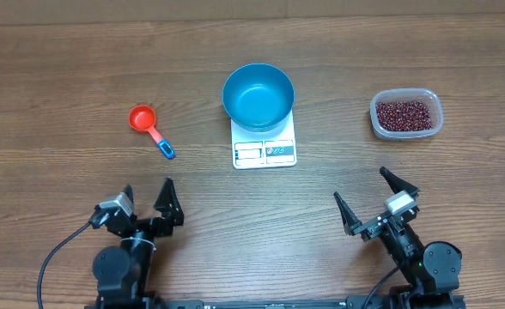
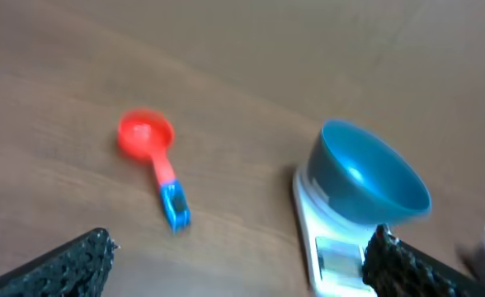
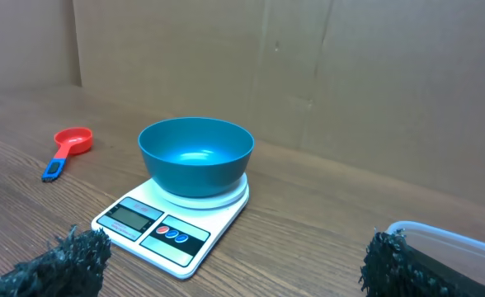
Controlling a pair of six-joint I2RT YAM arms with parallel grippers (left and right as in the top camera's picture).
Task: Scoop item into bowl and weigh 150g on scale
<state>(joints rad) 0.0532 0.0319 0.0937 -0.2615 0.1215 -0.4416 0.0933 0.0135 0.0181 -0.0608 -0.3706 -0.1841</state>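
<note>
I need to reach outward with my left gripper, tip its fingers down and lower them on both sides of the scoop's red neck (image 1: 155,135) (image 2: 162,167) to close, because the neck is farther out and lower down.
The blue bowl (image 1: 258,96) (image 2: 366,175) (image 3: 195,155) stands empty on the white scale (image 1: 264,149) (image 2: 329,257) (image 3: 170,229) at the table's middle. Dark red-brown beans (image 1: 404,114) fill a clear plastic tub (image 1: 433,112) (image 3: 444,243) at the right. A red scoop with a blue handle end (image 1: 150,130) (image 2: 152,155) (image 3: 68,147) lies on the table at the left. My left gripper (image 1: 149,199) (image 2: 238,264) stands open near the front left, nothing between its fingers. My right gripper (image 1: 373,202) (image 3: 236,260) stands open near the front right, also holding nothing.
The wooden table (image 1: 63,77) runs out to a cardboard wall (image 3: 308,66) behind the scale. The left arm's cable (image 1: 55,257) trails at the front left.
</note>
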